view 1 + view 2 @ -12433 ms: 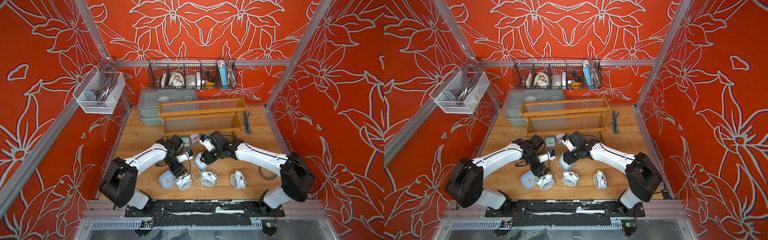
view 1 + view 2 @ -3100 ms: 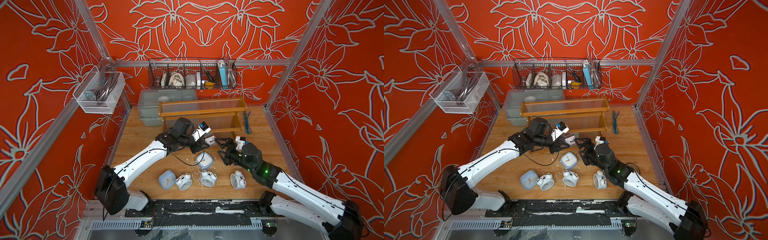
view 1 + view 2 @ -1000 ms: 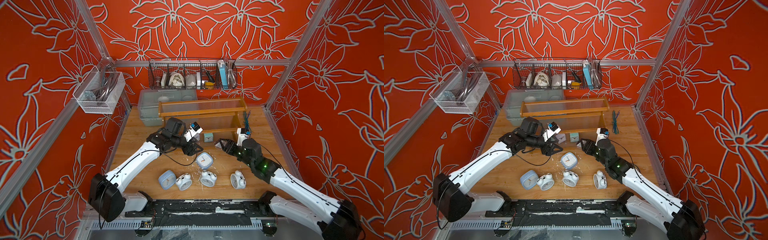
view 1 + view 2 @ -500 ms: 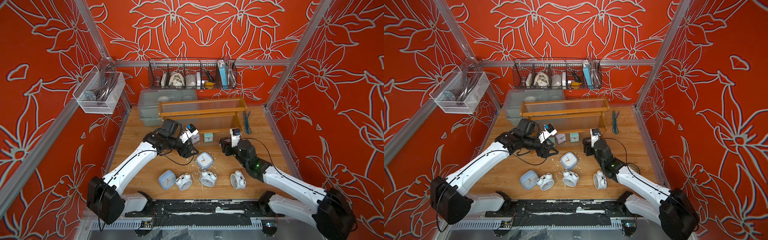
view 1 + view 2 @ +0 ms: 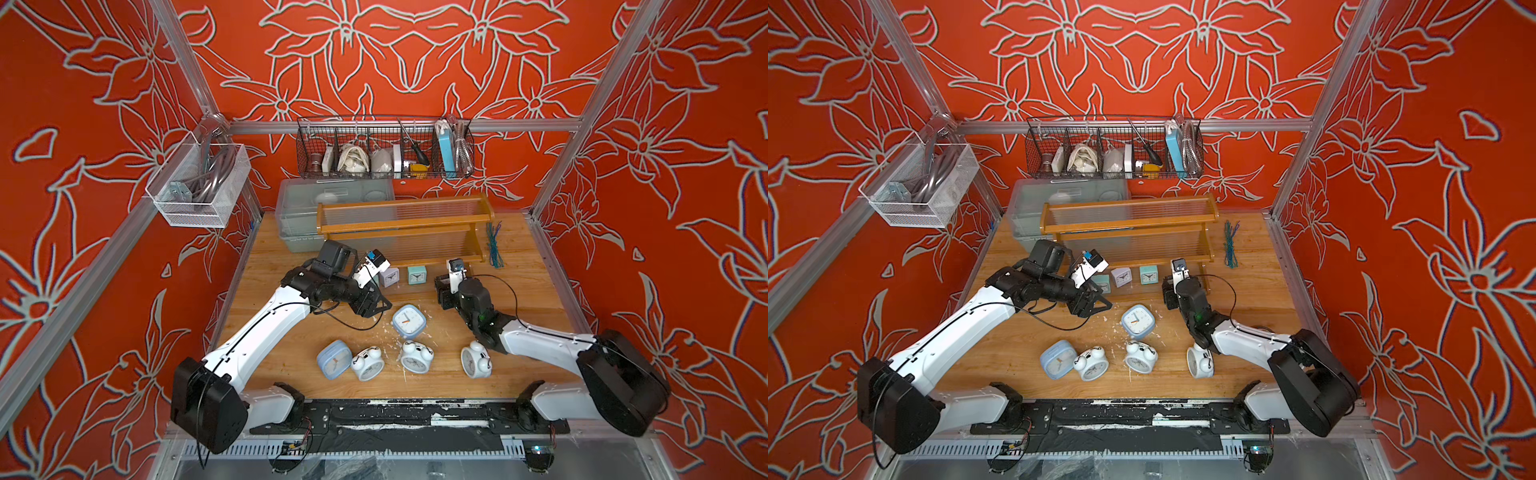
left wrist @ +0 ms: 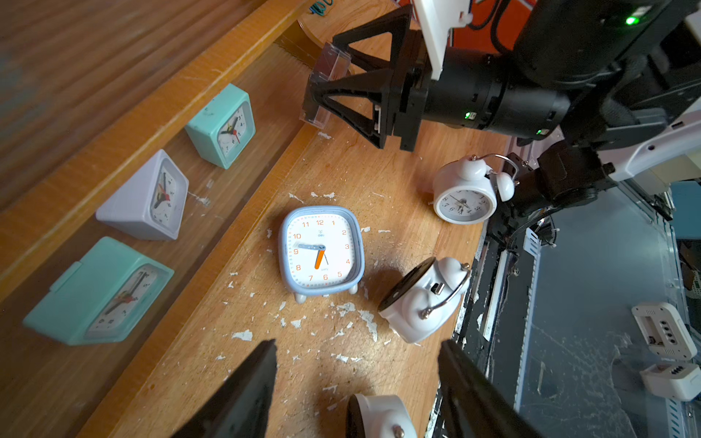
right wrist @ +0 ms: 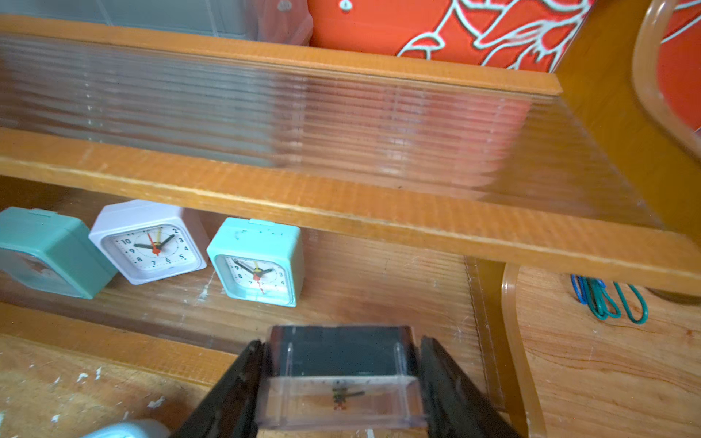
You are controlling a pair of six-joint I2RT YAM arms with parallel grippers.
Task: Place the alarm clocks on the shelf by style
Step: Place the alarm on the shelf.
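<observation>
The bottom shelf's bare end (image 5: 438, 270) (image 7: 390, 292) lies outward of my right gripper, so that gripper should next slide outward beside the teal cube and release the dark cube clock.
The orange-brown shelf (image 5: 403, 224) stands at the back of the table. On its bottom tier sit a teal cube clock (image 6: 98, 292), a whitish-lilac one (image 5: 389, 277) and a second teal one (image 5: 417, 274). My right gripper (image 7: 341, 379) is shut on a dark cube clock (image 7: 341, 356) with a clear front, just in front of that tier, to the right of the teal cube. My left gripper (image 6: 356, 379) hangs open and empty over the table near a light-blue square clock (image 5: 409, 321). Another light-blue clock (image 5: 333, 359) and three white twin-bell clocks (image 5: 368, 364) (image 5: 416, 356) (image 5: 476, 360) lie near the front.
A grey translucent bin (image 5: 299, 208) stands behind the shelf's left end. A black wire basket (image 5: 384, 147) hangs on the back wall and a white mesh basket (image 5: 199, 187) on the left wall. Blue-green clips (image 5: 494, 245) lie right of the shelf. White flakes litter the table.
My right gripper has swung round with the dark clock and now faces the bottom tier. My left gripper has moved a little to the left and toward the front.
</observation>
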